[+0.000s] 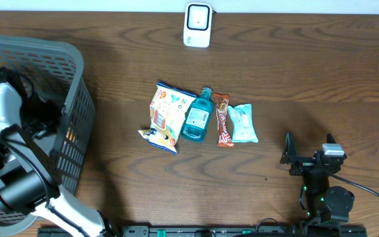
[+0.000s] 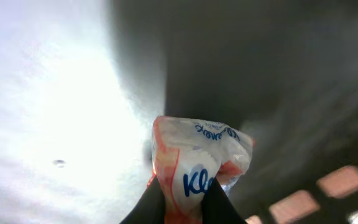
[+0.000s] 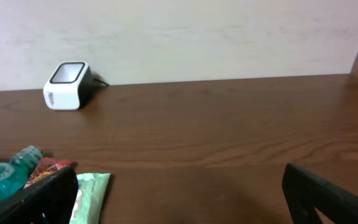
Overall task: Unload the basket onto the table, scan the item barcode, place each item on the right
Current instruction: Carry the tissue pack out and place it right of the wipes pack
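My left gripper rises next, crosses the row, lowers and frees the pack point(image 2: 197, 152), as wood lies bare beside the mint-green packet, to the right in the overhead view.
In the left wrist view my left gripper point(image 2: 187, 198) is shut on a white and orange tissue pack point(image 2: 197, 152) with blue lettering, its dark fingers pinching the pack's lower end. Overhead, the left arm point(image 1: 5, 112) reaches into the grey basket point(image 1: 77, 72), and the gripper and pack are hidden there. The white barcode scanner point(image 1: 197, 24) stands at the table's far edge and also shows in the right wrist view point(image 3: 67, 85). My right gripper point(image 1: 308, 150) sits open near the front right, nothing between its fingers point(image 3: 182, 199).
A row of items lies mid-table: a snack bag point(image 1: 168, 115), a blue bottle point(image 1: 199, 116), a candy bar point(image 1: 223, 120) and a mint-green packet point(image 1: 243, 124). The basket fills the left side.
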Robot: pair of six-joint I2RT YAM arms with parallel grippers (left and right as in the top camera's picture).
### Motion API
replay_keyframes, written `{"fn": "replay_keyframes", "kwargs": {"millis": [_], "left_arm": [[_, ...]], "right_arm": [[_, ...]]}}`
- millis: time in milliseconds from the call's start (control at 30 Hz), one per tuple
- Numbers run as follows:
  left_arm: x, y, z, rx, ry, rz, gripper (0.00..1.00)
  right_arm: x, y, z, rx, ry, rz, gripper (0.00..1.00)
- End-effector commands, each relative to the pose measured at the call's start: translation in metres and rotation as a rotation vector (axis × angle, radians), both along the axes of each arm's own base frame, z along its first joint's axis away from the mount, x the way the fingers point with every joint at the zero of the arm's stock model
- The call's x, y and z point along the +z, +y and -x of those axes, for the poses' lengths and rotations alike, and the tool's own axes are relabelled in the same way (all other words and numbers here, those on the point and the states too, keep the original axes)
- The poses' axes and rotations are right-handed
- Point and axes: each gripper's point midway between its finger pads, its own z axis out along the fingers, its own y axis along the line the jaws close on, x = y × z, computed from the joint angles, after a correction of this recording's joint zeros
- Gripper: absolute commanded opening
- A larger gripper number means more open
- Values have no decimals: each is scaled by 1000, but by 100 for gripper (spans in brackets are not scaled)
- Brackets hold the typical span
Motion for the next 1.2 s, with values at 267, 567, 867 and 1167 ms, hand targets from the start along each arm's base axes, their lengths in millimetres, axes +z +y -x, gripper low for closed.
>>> {"fn": "replay_keyframes", "kwargs": {"millis": [267, 567, 867, 1167], "left_arm": [[206, 13, -10, 230, -528, -290, 7], [311, -80, 18, 225, -901, -124, 7], [302, -241, -5, -261, -912, 88, 7], [190, -364, -1, -589, -565, 34, 7]], "right_arm": [[-1, 2, 0, 7, 0, -13, 99], [-1, 2, 0, 7, 0, -13, 99], [-1, 2, 0, 7, 0, -13, 99], [-1, 2, 0, 7, 1, -13, 99]]}}
